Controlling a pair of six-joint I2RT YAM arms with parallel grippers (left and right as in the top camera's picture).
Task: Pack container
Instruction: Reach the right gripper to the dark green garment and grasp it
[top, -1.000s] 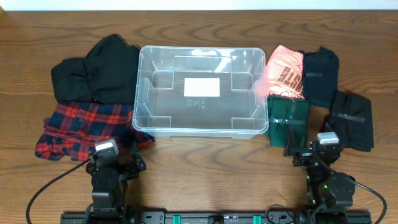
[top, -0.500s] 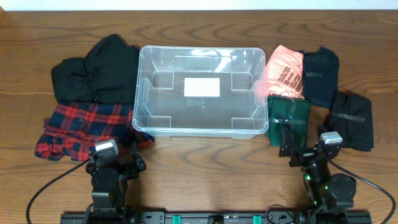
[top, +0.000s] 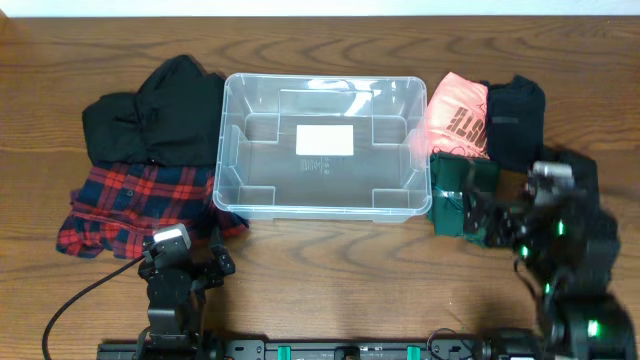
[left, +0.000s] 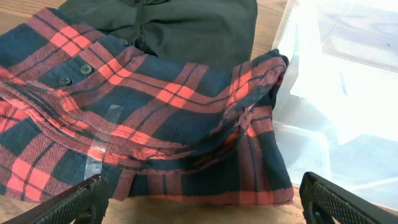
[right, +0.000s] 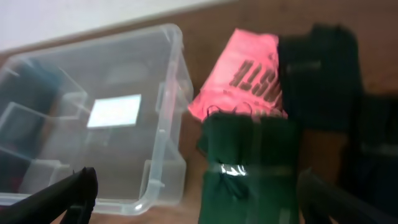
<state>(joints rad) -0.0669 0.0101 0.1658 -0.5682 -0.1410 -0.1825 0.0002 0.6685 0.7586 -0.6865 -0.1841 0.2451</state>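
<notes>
My right gripper moves down and turns onto the garment's edge away from the container next, as the container (top: 232, 150) is close against one side of the dark green garment.
The clear plastic container (top: 232, 150) stands empty at the table's middle, a white label on its base; it also shows in the right wrist view (right: 163, 81) and the left wrist view (left: 311, 74). My right gripper (top: 478, 212) is open, raised above the folded dark green garment (top: 452, 180), which lies in the right wrist view (right: 249, 162) between my fingers (right: 205, 205). My left gripper (top: 192, 262) is open and empty near the front edge, just before the red plaid shirt (left: 155, 118).
A black garment (top: 160, 110) lies behind the plaid shirt (top: 120, 205) at the left. A pink garment (top: 455, 110), a navy folded garment (top: 515, 115) and a black folded one (top: 585, 175) lie right of the container.
My right arm has risen and moved forward over the dark green garment, now blurred and larger in the overhead view. The left arm has not moved.
</notes>
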